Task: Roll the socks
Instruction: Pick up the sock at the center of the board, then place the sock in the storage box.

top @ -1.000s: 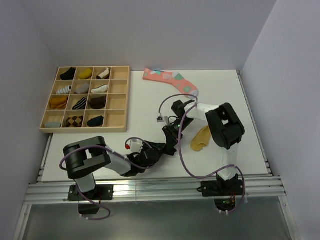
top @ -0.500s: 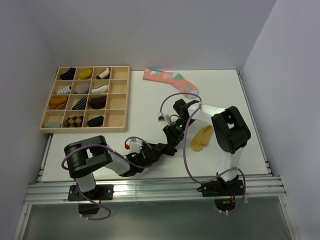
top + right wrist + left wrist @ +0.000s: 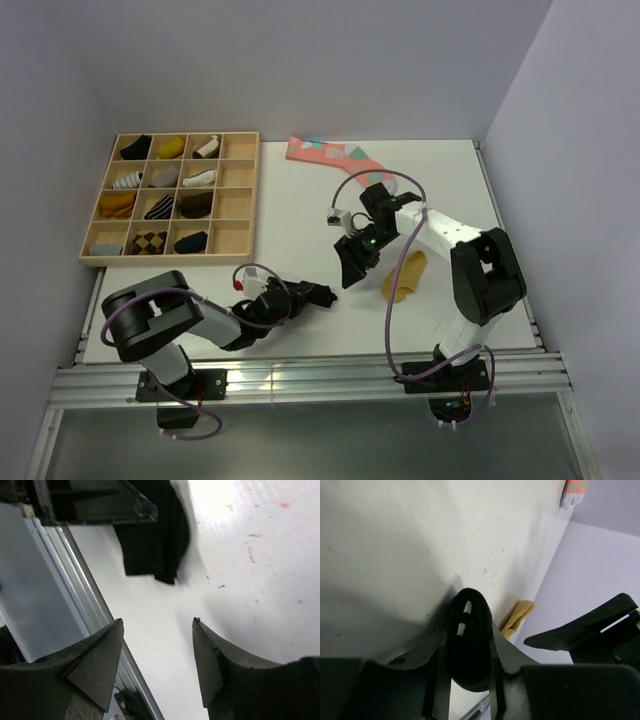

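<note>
The left gripper lifts the black sock outward, leftward in the top view, over the tray's empty far-row section (image 3: 239, 146) next, then lowers and releases it.
My left gripper (image 3: 318, 295) lies low near the table's front and is shut on the black sock (image 3: 470, 640), bunched between the fingers with two white stripes showing. The black sock also shows in the right wrist view (image 3: 152, 545), hanging from the left gripper. My right gripper (image 3: 350, 268) is open and empty, above the table just right of the left gripper. The mustard-tan sock (image 3: 404, 275) lies flat on the table right of the right gripper; a corner shows in the left wrist view (image 3: 517, 617).
A wooden sorting tray (image 3: 235, 205) with several rolled socks stands at the back left. A long pink sock (image 3: 340, 160) with teal and white patches lies at the back middle. The table's metal front rail (image 3: 300, 380) runs below the arms.
My right gripper let go of the black sock and lifted up and back to the right. My left gripper drew a little left with the black sock in it.
</note>
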Tool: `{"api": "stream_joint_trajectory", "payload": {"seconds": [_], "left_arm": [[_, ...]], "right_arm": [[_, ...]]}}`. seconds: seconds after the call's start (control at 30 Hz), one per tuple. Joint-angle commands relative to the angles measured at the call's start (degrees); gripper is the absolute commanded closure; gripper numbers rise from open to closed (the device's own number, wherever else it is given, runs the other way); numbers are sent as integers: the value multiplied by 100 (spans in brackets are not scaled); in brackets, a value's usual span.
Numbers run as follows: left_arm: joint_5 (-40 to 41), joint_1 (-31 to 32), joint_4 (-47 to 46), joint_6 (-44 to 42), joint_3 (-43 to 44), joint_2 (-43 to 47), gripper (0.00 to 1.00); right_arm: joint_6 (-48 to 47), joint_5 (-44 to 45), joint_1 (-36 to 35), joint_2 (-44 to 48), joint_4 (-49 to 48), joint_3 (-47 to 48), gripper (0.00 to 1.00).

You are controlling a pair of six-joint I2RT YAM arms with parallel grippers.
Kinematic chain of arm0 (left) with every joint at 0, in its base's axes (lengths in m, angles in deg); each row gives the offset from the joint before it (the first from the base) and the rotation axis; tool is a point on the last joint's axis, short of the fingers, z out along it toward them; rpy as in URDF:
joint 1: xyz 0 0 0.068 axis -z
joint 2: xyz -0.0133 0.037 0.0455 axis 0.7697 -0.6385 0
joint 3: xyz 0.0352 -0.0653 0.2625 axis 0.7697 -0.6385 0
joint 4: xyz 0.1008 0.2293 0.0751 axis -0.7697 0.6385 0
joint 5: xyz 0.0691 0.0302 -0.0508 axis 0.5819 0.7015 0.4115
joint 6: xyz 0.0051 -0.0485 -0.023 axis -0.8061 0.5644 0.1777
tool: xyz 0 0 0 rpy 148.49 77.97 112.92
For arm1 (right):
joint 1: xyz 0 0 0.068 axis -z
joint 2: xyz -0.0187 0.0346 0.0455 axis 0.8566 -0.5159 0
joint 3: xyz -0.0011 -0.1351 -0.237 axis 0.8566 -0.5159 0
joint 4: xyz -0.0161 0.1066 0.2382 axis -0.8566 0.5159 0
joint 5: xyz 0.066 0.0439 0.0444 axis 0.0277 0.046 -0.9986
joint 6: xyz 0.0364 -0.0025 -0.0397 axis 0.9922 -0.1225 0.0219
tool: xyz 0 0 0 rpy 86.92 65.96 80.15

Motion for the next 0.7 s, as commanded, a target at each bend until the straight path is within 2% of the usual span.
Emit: {"api": "stream_joint_trajectory", "payload": {"seconds": [0.0,0.17,0.27,0.37,0.4,0.53,0.57,0.63,0.67], "left_arm": [[-275,-297,209,-886,-109,484,100],[-549,-834,902,-1739,206,1520,100],[-829,-1360,1438,-2346,539,2066,100],[-1347,-2203,1729,-2943,1091,2287,100],[-1523,-2676,1791,-3267,1312,2252,100],[-2287,-3794,1993,-3954,2621,1517,100],[-2533,-4179,2141,-4147,3303,1322,100],[-2640,-4463,2352,-4350,3965,700,100],[-2623,-4595,2458,-4429,4630,505,100]], "right_arm": [[14,138,185,348,11,208,35],[-21,235,466,507,152,550,35],[-39,401,572,577,214,779,35],[-21,559,695,639,196,972,35],[-21,595,730,648,179,1007,35],[-65,841,845,622,144,1174,35],[-73,937,853,578,126,1192,36],[-100,1017,897,525,100,1210,35],[-117,1078,915,499,82,1210,35]]}}
